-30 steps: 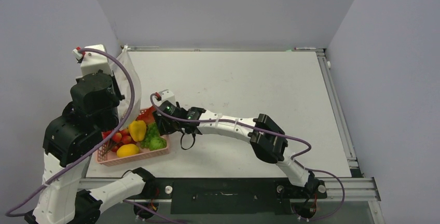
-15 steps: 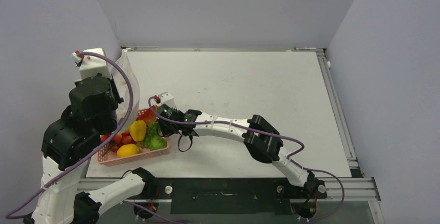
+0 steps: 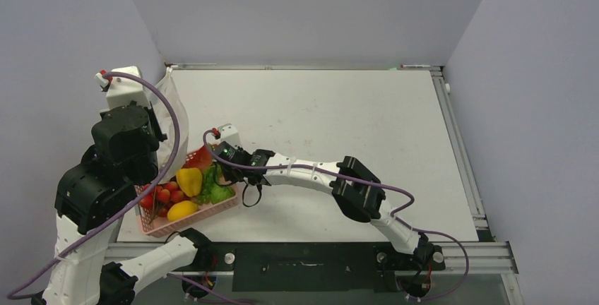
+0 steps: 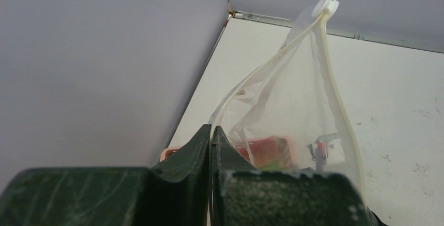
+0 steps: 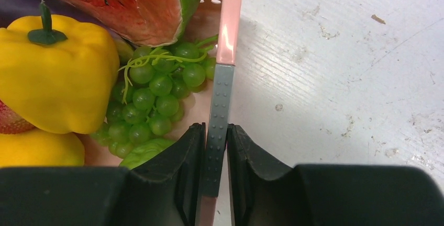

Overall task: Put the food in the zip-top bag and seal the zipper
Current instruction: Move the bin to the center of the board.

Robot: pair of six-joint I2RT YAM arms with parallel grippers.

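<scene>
I need to pull the basket away from the bag with my right gripper next and let go of the basket's rim, as open tabletop is to the gripper's right in the top view.
The clear zip-top bag (image 3: 174, 111) hangs open at the far left, held up by my left gripper (image 4: 211, 130), which is shut on the whitish zipper strip (image 4: 335, 79). A white slider (image 4: 324, 6) sits at the strip's far end. The food lies in the pink basket (image 3: 206, 213): a yellow pepper (image 5: 57, 74), green grapes (image 5: 157, 95), a watermelon slice (image 5: 141, 6), a lemon (image 3: 182, 210), tomatoes (image 3: 164, 193) and a green leafy piece (image 3: 214, 192). My right gripper (image 5: 215, 129) is shut on the basket's right rim (image 5: 230, 17), over a grey studded pad (image 5: 220, 95).
The left wall stands close beside the bag and the left arm. The basket sits by the table's near left edge (image 3: 212, 238). The white tabletop (image 3: 339, 121) stretches to the right and far side, with a metal rail (image 3: 459, 150) along its right edge.
The basket has swung and slid towards the near edge with my right gripper on its rim. My left arm has shifted slightly left with the bag.
</scene>
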